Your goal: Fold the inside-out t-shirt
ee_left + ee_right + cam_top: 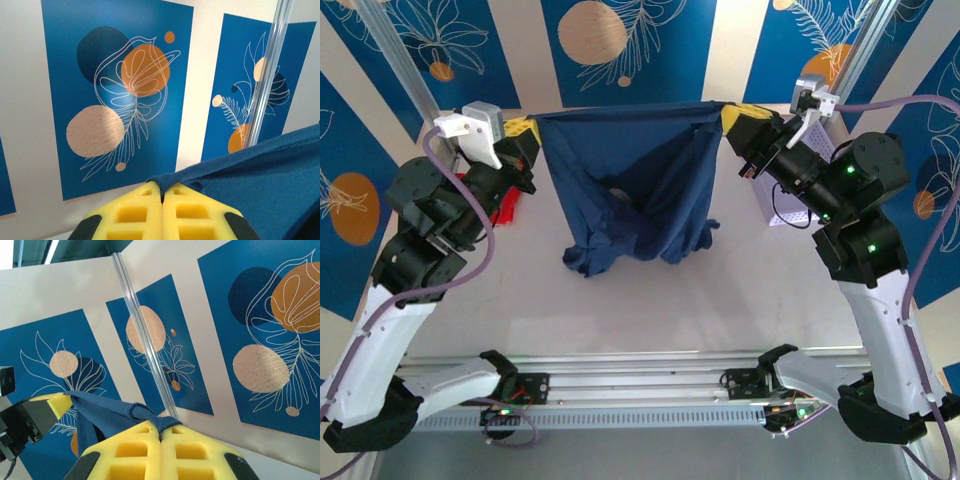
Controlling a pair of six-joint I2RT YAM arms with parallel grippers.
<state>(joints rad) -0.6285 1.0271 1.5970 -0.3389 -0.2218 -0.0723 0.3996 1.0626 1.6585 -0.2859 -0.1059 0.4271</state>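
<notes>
The shirt hangs raised and the far part of the tabletop lies below, so the left gripper next needs to move outward, bring the shirt's corner down onto that part of the tabletop, and let go.
The inside-out t-shirt, dark navy blue, hangs stretched between both grippers at the back of the table, its lower part bunched on the tabletop. My left gripper is shut on the shirt's top left corner. In the left wrist view the yellow fingers pinch the navy hem at the gripper's tips. My right gripper is shut on the top right corner. The right wrist view has the cloth clamped at the gripper's tips, with the left gripper at the far end of the taut edge.
A bright red garment lies on the table by the left arm. A light purple perforated box stands at the back right under the right arm. The aluminium rail runs along the near edge. Metal frame posts rise at the back corners.
</notes>
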